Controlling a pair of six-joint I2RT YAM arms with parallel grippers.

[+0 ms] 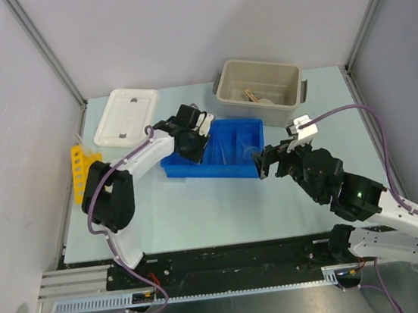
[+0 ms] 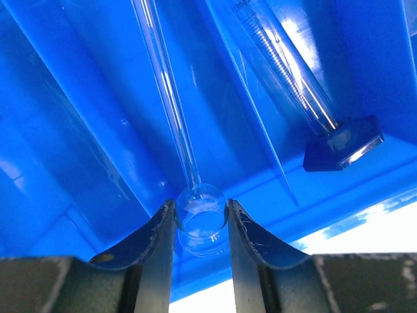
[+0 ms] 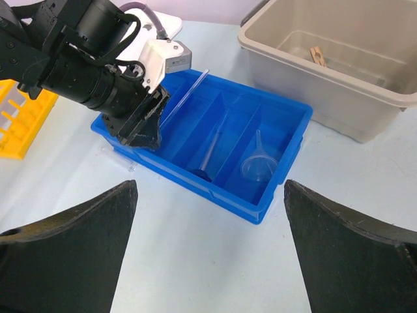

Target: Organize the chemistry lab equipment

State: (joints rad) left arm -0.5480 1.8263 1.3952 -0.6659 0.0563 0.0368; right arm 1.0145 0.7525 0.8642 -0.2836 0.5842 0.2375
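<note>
The robot's left gripper needs to lower the glass tube's bulb it is holding into the tray section beside the measuring cylinder below next and let go, since the tube's stem already runs lengthwise there.
My left gripper hangs over the left end of the blue divided tray. In the left wrist view it is shut on the round bulb of a clear glass tube, whose long thin stem runs along a tray compartment. The stem also shows in the right wrist view. A glass measuring cylinder with a dark blue base lies in the middle compartment. A clear funnel lies in the right compartment. My right gripper is open and empty, above the table by the tray's near right corner.
A beige tub stands behind the tray with a tan wooden stick inside. Its white lid lies at the back left. A yellow rack lies at the left edge. Grey walls close in on three sides.
</note>
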